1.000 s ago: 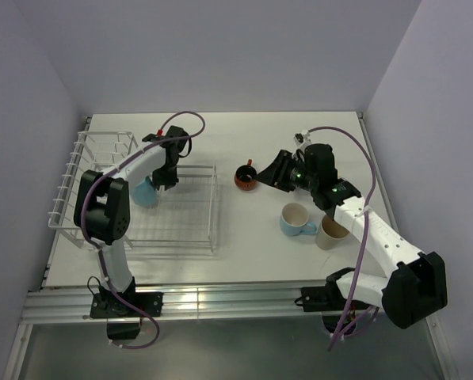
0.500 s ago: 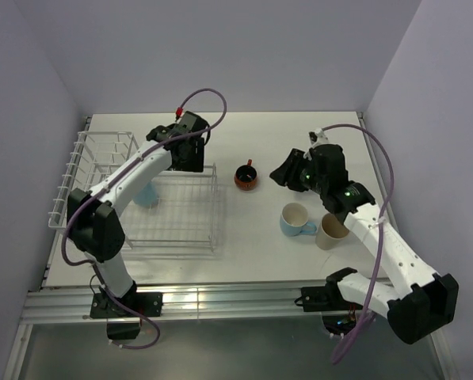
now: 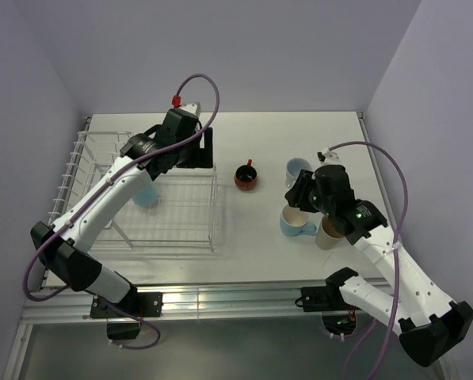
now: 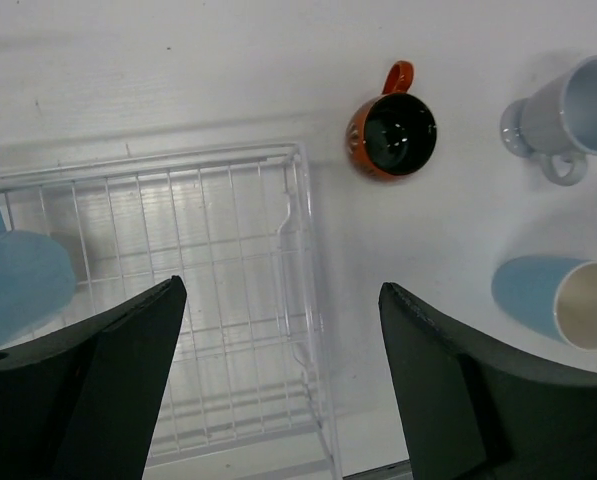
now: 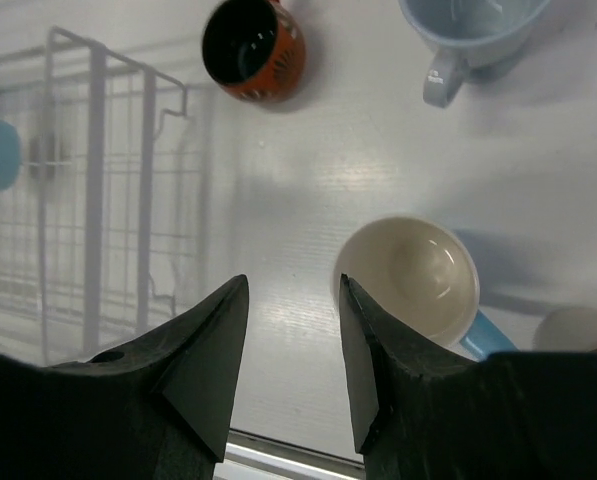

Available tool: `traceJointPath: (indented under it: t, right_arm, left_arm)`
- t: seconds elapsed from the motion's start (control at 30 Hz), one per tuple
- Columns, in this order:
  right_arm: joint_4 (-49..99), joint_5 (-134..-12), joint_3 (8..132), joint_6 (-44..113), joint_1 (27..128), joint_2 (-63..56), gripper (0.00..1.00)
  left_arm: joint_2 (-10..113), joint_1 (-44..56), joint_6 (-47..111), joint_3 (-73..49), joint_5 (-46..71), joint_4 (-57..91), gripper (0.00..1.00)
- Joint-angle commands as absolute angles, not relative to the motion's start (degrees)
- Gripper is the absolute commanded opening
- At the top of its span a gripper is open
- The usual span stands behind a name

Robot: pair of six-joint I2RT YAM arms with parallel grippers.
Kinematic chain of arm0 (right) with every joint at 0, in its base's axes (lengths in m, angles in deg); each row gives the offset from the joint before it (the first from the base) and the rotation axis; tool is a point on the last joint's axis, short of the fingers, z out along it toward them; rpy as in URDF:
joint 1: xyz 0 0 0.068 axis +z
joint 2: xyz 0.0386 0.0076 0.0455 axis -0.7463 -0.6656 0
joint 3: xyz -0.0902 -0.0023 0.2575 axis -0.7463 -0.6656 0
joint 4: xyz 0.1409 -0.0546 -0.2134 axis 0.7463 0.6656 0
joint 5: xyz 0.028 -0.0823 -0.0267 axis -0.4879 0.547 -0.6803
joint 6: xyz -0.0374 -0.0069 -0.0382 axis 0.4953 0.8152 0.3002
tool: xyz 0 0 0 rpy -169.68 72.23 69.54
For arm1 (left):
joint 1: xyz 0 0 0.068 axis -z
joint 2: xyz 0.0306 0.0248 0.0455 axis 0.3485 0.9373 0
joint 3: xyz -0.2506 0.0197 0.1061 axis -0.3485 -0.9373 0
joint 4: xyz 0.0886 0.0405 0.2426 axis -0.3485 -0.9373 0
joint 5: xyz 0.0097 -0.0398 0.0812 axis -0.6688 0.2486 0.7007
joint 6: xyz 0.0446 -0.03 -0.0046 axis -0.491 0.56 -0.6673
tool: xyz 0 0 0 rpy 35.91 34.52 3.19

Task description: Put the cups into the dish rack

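I will next move my right gripper down astride the cup's rim on the side facing the rack (image 3: 177, 214), because the opening of the second light blue cup faces up below my open fingers.
The white wire dish rack (image 3: 177, 214) stands at the left, with one light blue cup (image 3: 146, 194) in it, also low left in the left wrist view (image 4: 18, 280). My left gripper (image 3: 207, 154) hangs open and empty (image 4: 281, 290) above the rack's far right corner. On the table stand a red-orange cup (image 3: 246, 177) (image 4: 393, 135) (image 5: 253, 45), a light blue cup (image 3: 297, 169) (image 5: 473, 25), a second light blue cup with a white inside (image 3: 297, 223) (image 5: 408, 275) and a cream cup (image 3: 329, 232). My right gripper (image 3: 299, 194) (image 5: 293, 282) is open just left of that second cup's rim, holding nothing.
The rack's raised end with upright prongs (image 3: 82, 170) is at the far left. A metal rail (image 3: 220, 301) runs along the table's near edge. Walls close in the table at the back and on both sides.
My left gripper has opened, let go of the blue cup in the rack and drawn away to the right. My right gripper has moved from beside the red-orange cup toward the near light blue cup.
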State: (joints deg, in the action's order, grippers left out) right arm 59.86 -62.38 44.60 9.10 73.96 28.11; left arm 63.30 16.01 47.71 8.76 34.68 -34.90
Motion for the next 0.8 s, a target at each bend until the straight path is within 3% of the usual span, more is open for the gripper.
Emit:
traceJointPath:
  t: [0.0, 0.27, 0.77]
  right_arm:
    - [61.2, -56.7, 43.0, 8.4, 77.1, 26.8, 0.5]
    - [61.8, -48.1, 42.6, 5.6, 85.9, 18.6, 0.5]
    - [57.7, -48.2, 40.4, 6.5, 86.4, 9.8, 0.49]
  left_arm:
    - [60.4, 16.3, 48.3, 8.7, 31.5, -31.7, 0.85]
    - [58.9, 16.3, 48.3, 7.2, 32.3, -31.7, 0.86]
    - [58.7, 16.4, 48.3, 4.9, 32.9, -31.1, 0.86]
